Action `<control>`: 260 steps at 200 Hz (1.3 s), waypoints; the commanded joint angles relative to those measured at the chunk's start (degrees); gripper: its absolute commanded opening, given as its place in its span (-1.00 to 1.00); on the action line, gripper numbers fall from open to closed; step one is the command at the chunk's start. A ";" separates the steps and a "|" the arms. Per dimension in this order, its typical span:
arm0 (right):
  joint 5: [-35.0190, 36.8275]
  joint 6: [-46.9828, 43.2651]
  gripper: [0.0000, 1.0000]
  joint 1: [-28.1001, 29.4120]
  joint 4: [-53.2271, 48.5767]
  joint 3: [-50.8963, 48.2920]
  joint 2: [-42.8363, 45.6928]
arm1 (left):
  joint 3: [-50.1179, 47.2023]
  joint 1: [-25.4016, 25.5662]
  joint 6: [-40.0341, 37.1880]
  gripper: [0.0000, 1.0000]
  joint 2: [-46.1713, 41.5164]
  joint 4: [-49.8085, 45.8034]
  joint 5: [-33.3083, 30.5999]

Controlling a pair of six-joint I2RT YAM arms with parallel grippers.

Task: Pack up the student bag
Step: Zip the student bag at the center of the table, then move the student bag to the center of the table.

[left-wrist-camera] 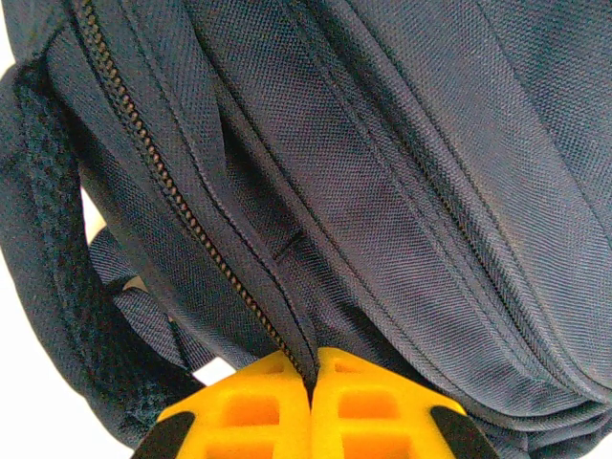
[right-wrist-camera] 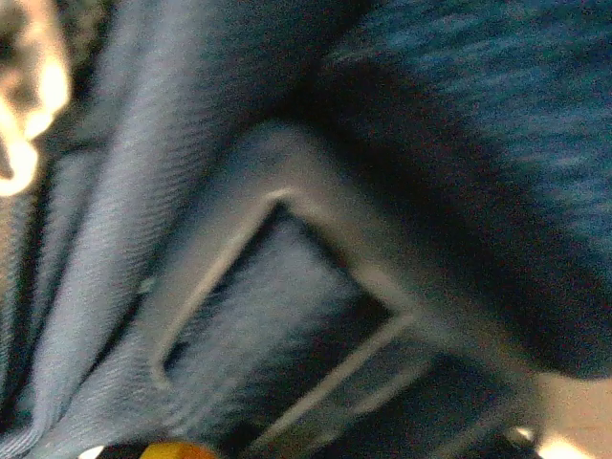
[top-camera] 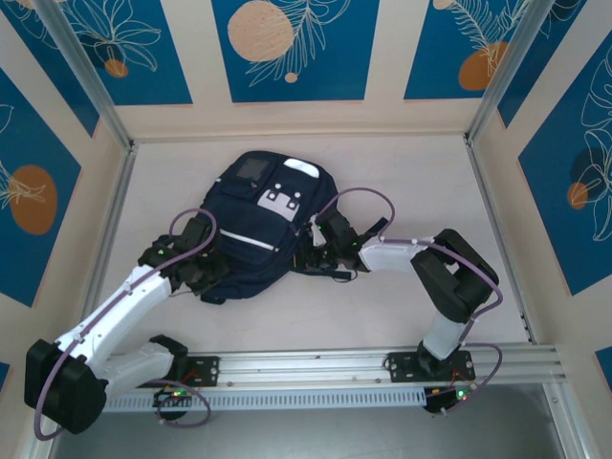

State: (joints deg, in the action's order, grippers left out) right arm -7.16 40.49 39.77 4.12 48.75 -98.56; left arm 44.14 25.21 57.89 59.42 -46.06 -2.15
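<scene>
The zip runs into the shut fingers of my left gripper, so my left gripper should swing with a turn, pulling the bag's rounded near end [top-camera: 247, 288] toward the middle of the table, and let go of the fabric there.
The student bag [top-camera: 258, 229], navy with a grey-white front patch and a white stripe, lies flat in the middle of the table. My left gripper [top-camera: 203, 270] is at the bag's lower left edge. In the left wrist view its yellow fingers [left-wrist-camera: 251, 411] are shut together, pinching the bag's fabric [left-wrist-camera: 382, 191] right beside a zip [left-wrist-camera: 172, 196]. My right gripper [top-camera: 320, 251] presses against the bag's right side. The right wrist view is a blurred close-up of bag fabric [right-wrist-camera: 220, 172] and a strap buckle [right-wrist-camera: 316, 229]; only a sliver of yellow fingertip [right-wrist-camera: 167, 449] shows.
The pale table [top-camera: 411, 191] is walled by blue-and-cream panels, with aluminium posts at the back corners [top-camera: 91, 86] [top-camera: 507, 67]. A metal rail [top-camera: 335, 365] carrying both arm bases runs along the near edge. A dark padded strap [left-wrist-camera: 53, 287] hangs off the bag's left side.
</scene>
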 commanded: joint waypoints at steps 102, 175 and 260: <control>0.47 6.23 -0.47 -6.76 0.00 0.60 0.25 | -2.22 -1.13 -3.58 -1.00 0.53 3.39 4.00; 19.59 1.23 -0.07 -4.96 -19.05 -3.84 16.76 | 5.34 7.09 -9.65 -1.00 13.09 9.65 10.98; 49.49 5.68 -0.07 -5.41 -40.23 -2.06 35.84 | 25.21 26.30 -23.99 -0.87 34.32 5.75 24.04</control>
State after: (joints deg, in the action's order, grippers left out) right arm 34.46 45.45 35.14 -31.38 47.03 -66.43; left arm 65.91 47.33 41.12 93.03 -39.46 12.58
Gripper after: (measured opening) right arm 0.466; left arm 0.067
